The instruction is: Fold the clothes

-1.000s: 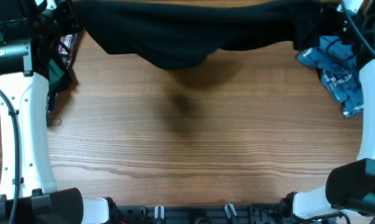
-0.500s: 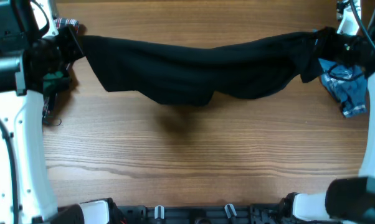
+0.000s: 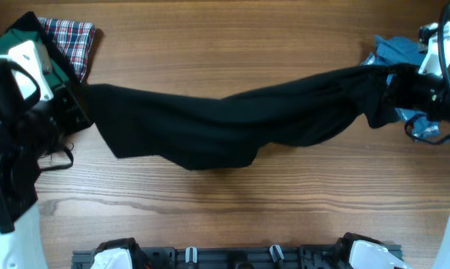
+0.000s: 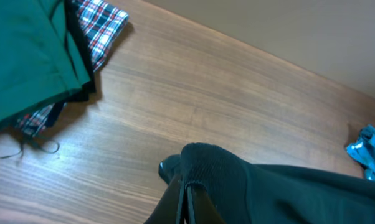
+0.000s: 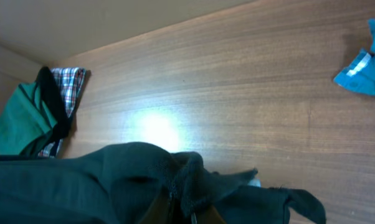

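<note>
My right gripper moves down and outward next to the bare tabletop beside the blue garment and lets go of the bunched end there.
A black garment [image 3: 225, 123] hangs stretched across the table between both grippers, sagging in the middle. My left gripper [image 3: 79, 101] is shut on its left end; the pinched hem shows in the left wrist view [image 4: 203, 171]. My right gripper [image 3: 393, 90] is shut on its right end; the bunched cloth shows in the right wrist view [image 5: 175, 180]. A pile with a green garment [image 3: 16, 45] and a plaid shirt [image 3: 72, 37] lies at the far left. A blue garment [image 3: 404, 56] lies at the far right.
The wooden table [image 3: 232, 202] shows in front of the garment. The arm bases stand along the front edge [image 3: 232, 258]. The green and plaid pile also shows in the left wrist view [image 4: 44, 56].
Both grippers have moved toward the front of the table, pulling the black garment with them. The garment now hangs higher and nearer the middle of the table.
</note>
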Robot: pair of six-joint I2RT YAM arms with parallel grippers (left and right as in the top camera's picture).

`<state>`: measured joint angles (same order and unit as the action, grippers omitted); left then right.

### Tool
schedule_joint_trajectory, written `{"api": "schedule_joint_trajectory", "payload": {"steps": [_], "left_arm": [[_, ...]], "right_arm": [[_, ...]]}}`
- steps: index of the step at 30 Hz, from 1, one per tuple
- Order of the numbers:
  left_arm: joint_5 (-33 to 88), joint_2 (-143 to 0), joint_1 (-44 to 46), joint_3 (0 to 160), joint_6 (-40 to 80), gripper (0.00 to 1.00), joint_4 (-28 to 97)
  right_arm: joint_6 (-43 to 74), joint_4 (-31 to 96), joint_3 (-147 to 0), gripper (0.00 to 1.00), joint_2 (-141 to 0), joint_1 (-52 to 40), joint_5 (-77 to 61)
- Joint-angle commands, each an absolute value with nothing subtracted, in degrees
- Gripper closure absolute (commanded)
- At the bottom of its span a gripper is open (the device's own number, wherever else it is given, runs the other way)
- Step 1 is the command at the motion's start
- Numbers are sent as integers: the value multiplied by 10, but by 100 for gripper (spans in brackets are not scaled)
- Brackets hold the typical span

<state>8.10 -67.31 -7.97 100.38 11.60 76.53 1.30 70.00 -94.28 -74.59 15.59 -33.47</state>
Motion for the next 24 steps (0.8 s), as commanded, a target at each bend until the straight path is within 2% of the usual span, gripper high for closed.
{"api": "schedule_joint_trajectory", "payload": {"steps": [1,10,16,24], "left_arm": [[40,-677,-85,1016,129,96,763],[31,-852,-85,1016,129,96,750],[31,-968,-85,1016,140,96,691],[47,-993,-85,1016,159,96,478]], "right_arm": [[17,691,-947,96,-743,162,-319],[18,632,-894,96,-870,162,-309],[32,557,-894,96,-941,161,-327],[32,322,-894,96,-943,148,-357]]}}
